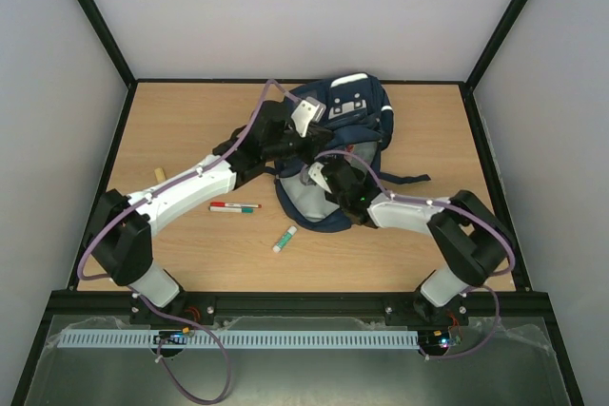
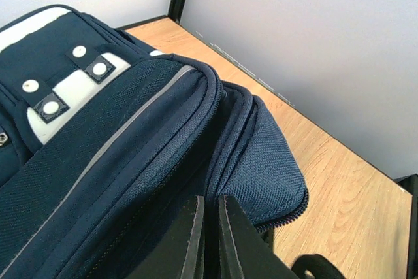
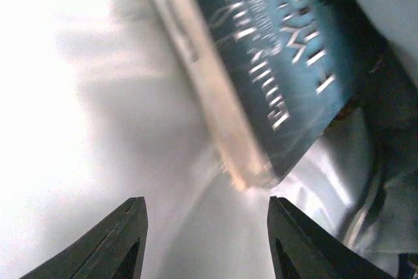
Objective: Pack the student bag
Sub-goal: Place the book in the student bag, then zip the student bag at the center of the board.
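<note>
The student bag stands open, so the robot's left hand will next move back and down over the light grey lining [image 1: 306, 199] and let go of the navy fold there.
The student bag [image 1: 354, 111], navy with white stripes and a grey buckle patch, lies at the back centre of the table with its light grey lining [image 1: 306, 199] showing towards me. My left gripper [image 1: 306, 143] is shut on a fold of the student bag's navy fabric [image 2: 163, 129] by a zip seam, and its jaws [image 2: 210, 199] stand almost together. My right gripper [image 1: 322, 178] is open and empty inside the bag's mouth. In the right wrist view it [image 3: 206, 204] hangs over pale lining [image 3: 78, 96], just below a teal book [image 3: 281, 44] lying inside.
On the table left of the bag lie a red and a green marker [image 1: 233, 206], a green glue stick with white ends [image 1: 284, 240] and a small tan block [image 1: 159, 174]. A dark strap [image 1: 404, 178] trails right of the bag. Black frame posts edge the table.
</note>
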{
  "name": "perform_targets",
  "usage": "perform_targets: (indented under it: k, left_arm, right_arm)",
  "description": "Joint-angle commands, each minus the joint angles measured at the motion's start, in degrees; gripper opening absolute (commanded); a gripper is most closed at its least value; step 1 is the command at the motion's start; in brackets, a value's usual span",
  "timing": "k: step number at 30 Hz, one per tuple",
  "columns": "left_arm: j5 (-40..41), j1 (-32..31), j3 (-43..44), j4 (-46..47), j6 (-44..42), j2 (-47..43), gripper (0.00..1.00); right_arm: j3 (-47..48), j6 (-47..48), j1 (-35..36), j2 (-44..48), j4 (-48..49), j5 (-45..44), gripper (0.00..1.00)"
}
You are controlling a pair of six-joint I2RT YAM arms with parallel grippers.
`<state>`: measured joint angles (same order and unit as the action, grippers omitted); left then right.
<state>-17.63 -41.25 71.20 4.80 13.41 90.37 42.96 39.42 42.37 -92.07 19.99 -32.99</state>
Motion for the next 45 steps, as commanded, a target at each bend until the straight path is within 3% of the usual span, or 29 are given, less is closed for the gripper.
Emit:
perform_targets:
  k: [1, 14, 19, 25, 30, 34, 36, 39, 43, 45]
  left_arm:
    - [-1.38, -0.67, 3.44, 4.75, 0.55, -0.37, 0.02]
    - [-1.15, -2.45, 8.24, -0.92, -3.43, 5.4, 0.02]
    - [-1.0, -5.04, 12.24, -3.51, -3.91, 11.31, 0.02]
    - [-0.67, -7.08, 12.11, -2.54, -1.96, 15.29, 0.03]
    - [-0.5, -10.33, 13.27, -0.87, -1.05, 19.69, 0.06]
    - [0.31, -12.35, 16.34, -4.4, -3.17, 22.26, 0.07]
    - [0.8, -12.47, 17.43, -7.8, -4.59, 21.39, 0.15]
    - [3.55, -12.57, 15.47, -12.04, -7.36, 17.0, 0.36]
    - [9.09, -11.91, 5.47, -10.18, -8.44, 4.76, 0.68]
    - [9.4, -10.53, 1.0, -9.33, -8.17, 0.03, 0.72]
  right_arm:
    - [-2.91, -4.15, 1.22, 6.58, -15.6, 5.88, 0.52]
    - [0.52, -12.47, 1.22, 35.64, -49.27, 29.71, 0.55]
    - [6.01, -14.72, -6.34, 46.53, -54.48, 36.89, 0.55]
    - [16.4, -21.03, -14.39, 47.72, -52.71, 36.77, 0.53]
    - [26.23, -29.89, -21.48, 43.2, -48.47, 35.94, 0.6]
    - [25.43, -32.74, -24.56, 37.97, -44.86, 34.43, 0.6]
    - [21.64, -32.97, -25.98, 37.12, -41.46, 33.45, 0.6]
    - [17.68, -34.78, -28.6, 34.35, -38.47, 36.53, 0.6]
    - [14.64, -35.29, -30.91, 30.62, -37.05, 51.98, 0.61]
    - [12.2, -34.21, -30.97, 29.41, -36.23, 58.03, 0.61]
